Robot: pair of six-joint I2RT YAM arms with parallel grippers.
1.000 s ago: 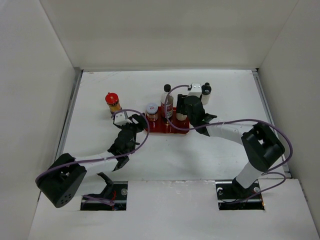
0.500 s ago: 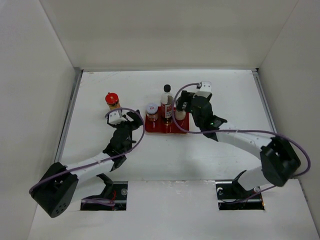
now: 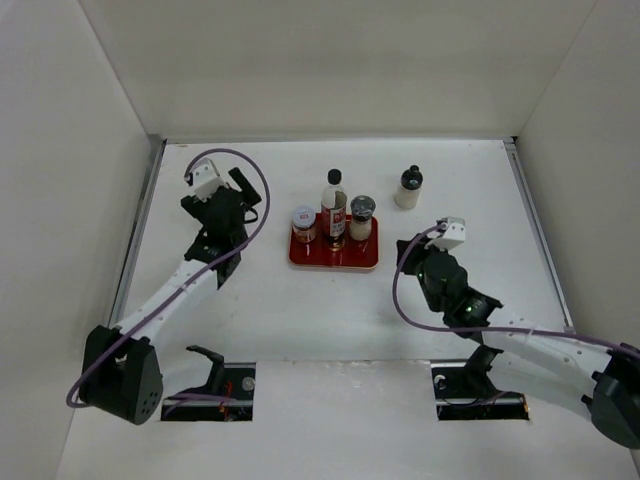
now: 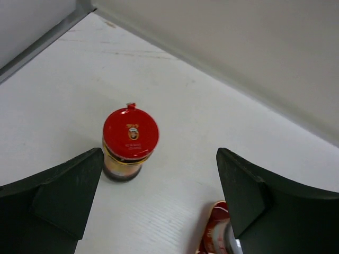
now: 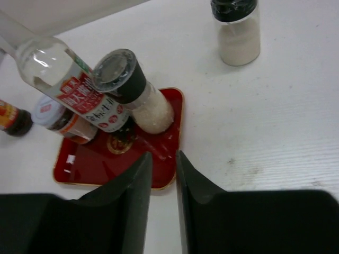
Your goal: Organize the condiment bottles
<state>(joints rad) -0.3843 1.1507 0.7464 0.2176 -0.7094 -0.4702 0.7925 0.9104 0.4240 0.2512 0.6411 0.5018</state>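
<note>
I need to lower my left gripper over the jar's red lid (image 4: 131,133) next and shift it to the left in the wrist view, because the jar stands below it, off-center to that side.
The red tray (image 3: 335,258) holds the pale-lidded red-label jar (image 3: 303,222), the tall clear dark-sauce bottle (image 3: 333,208) and the grey-lidded shaker (image 3: 361,215). The white black-capped bottle (image 3: 408,187) stands on the table behind and right of the tray. My left gripper (image 3: 235,195) is open and hides the red-lidded yellow jar from above. In the left wrist view that jar (image 4: 130,143) stands upright ahead between the spread fingers, nearer the left one. My right gripper (image 3: 408,250) is part open and empty, just right of the tray's near right corner (image 5: 169,174).
White walls close in the table at the back and both sides. A metal strip (image 3: 140,230) runs along the left edge. The right wrist view shows the shaker (image 5: 132,90), the tall bottle (image 5: 63,79) and the white bottle (image 5: 238,32).
My right gripper let go of the grey-lidded shaker on the tray and drew back toward the near right. My left gripper moved back and left, over the red-lidded jar.
</note>
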